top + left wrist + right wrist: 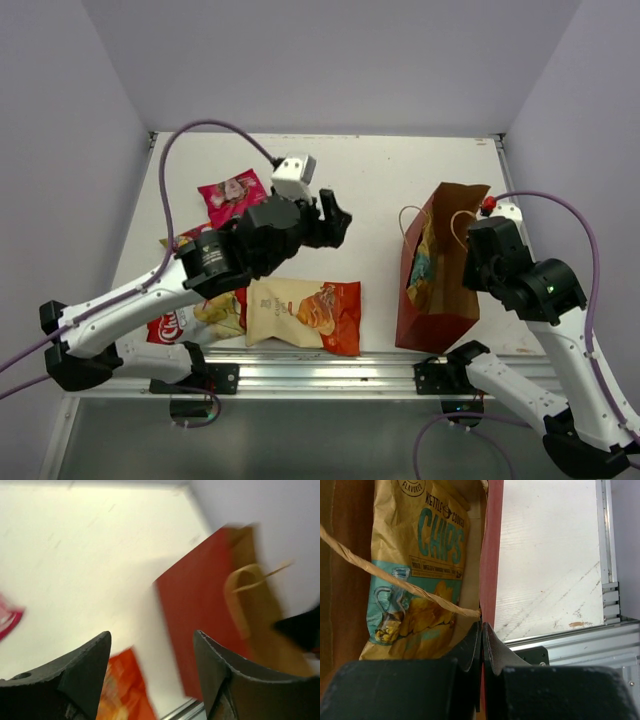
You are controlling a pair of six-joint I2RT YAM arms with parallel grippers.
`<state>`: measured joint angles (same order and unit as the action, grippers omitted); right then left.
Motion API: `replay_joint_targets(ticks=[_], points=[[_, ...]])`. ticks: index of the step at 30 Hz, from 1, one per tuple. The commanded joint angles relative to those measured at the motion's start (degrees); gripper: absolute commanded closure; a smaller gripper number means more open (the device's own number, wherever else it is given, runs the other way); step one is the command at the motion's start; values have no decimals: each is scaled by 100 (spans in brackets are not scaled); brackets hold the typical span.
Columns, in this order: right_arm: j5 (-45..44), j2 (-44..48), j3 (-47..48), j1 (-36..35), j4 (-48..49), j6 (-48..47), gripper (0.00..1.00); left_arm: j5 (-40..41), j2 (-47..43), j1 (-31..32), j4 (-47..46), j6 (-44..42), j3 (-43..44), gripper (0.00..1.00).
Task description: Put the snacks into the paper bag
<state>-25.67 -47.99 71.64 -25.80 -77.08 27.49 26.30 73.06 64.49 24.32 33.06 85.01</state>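
Note:
The robot will next bring its left gripper down, back and away from the bag, to the cream-and-orange packet's near cream corner (259, 332).
The reddish-brown paper bag (442, 300) stands at the front right. The tan-and-blue packet (421, 262) is inside it, and it also shows in the right wrist view (420, 565). My right gripper (472, 236) is shut on the bag's rim (492, 555), next to a twine handle (395, 580). My left gripper (336, 222) is open and empty, held above the table left of the bag (200, 625). The cream-and-orange packet (305, 312) lies at the front. The magenta packet (232, 196) lies further back. The red-and-white packet (172, 326) and a small red-yellow one (178, 239) are partly hidden under my left arm.
Purple walls close in the table on three sides. An aluminium rail (320, 375) runs along the front edge with both arm bases on it. Cables (165, 170) (590, 250) loop over the left arm and beside the right arm.

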Motion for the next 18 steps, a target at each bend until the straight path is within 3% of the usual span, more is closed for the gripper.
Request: replay_joint_targets(ticks=[1, 2, 3, 4, 13, 18], points=[[185, -35, -9, 31, -325, -120, 100, 1072, 297, -7, 2761, 1772, -1449, 29], [211, -44, -18, 23, -334, -138, 100, 617, 210, -7, 2798, 2148, -1757, 15], [238, -44, -18, 14, -325, -147, 100, 421, 165, 2, 2824, 2335, -2291, 12], [255, -44, -9, 23, -325, -156, 100, 254, 78, 2, 2929, 2467, -2514, 1], [475, 53, -185, 23, -334, -130, 100, -98, -608, 29, 3317, 3645, -3929, 0], [537, 114, -176, 14, -352, -156, 100, -494, -565, 29, 2387, 3550, -4589, 0]])
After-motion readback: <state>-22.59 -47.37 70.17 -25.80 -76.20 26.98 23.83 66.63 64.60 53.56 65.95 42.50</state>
